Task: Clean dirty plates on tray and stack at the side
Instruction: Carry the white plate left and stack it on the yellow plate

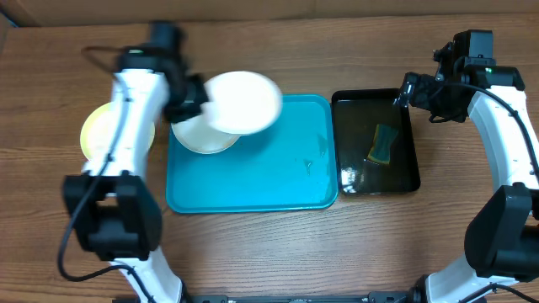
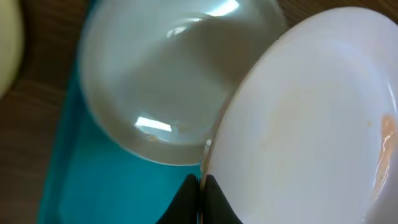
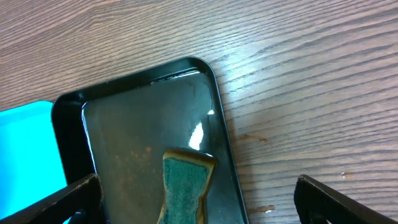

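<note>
The yellow plate is beside the tray. My left gripper should next carry the white plate sideways and down onto it and let go.
My left gripper is shut on the rim of a white plate and holds it tilted above the far left corner of the turquoise tray. In the left wrist view that plate shows a faint reddish smear at its right edge. A second white plate lies on the tray beneath it and also shows in the left wrist view. The yellow plate lies on the table left of the tray. My right gripper is open and empty above the black tray.
A green sponge lies in the glossy black tray, which holds some water, right of the turquoise tray. It also shows in the right wrist view. The wooden table extends in front of both trays.
</note>
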Tool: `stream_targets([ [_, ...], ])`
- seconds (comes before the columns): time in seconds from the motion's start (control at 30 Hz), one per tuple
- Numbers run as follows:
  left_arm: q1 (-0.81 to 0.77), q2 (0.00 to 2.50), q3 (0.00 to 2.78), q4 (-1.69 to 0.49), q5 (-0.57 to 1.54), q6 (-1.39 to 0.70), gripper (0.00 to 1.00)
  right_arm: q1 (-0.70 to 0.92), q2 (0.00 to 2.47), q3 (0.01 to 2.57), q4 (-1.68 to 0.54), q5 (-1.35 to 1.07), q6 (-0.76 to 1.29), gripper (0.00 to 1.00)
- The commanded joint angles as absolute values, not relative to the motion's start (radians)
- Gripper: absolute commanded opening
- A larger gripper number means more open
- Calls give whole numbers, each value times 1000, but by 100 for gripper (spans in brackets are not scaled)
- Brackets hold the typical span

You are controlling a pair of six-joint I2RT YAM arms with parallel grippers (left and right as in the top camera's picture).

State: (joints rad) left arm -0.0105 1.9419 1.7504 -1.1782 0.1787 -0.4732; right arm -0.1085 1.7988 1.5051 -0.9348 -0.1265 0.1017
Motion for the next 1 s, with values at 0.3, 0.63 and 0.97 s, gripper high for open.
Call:
stream_targets([
  [0.3,468,1942,1747,-1251,225,-495,4,-107,1782,1518,-929,-124,101,100],
  [0.63,612,1942,1581,-1096,93,-538,4,-107,1782,1518,-929,-124,101,100],
  [0.97,616,1942,1461,-880,80,-546,11,-107,1782,1518,-929,-124,101,100],
])
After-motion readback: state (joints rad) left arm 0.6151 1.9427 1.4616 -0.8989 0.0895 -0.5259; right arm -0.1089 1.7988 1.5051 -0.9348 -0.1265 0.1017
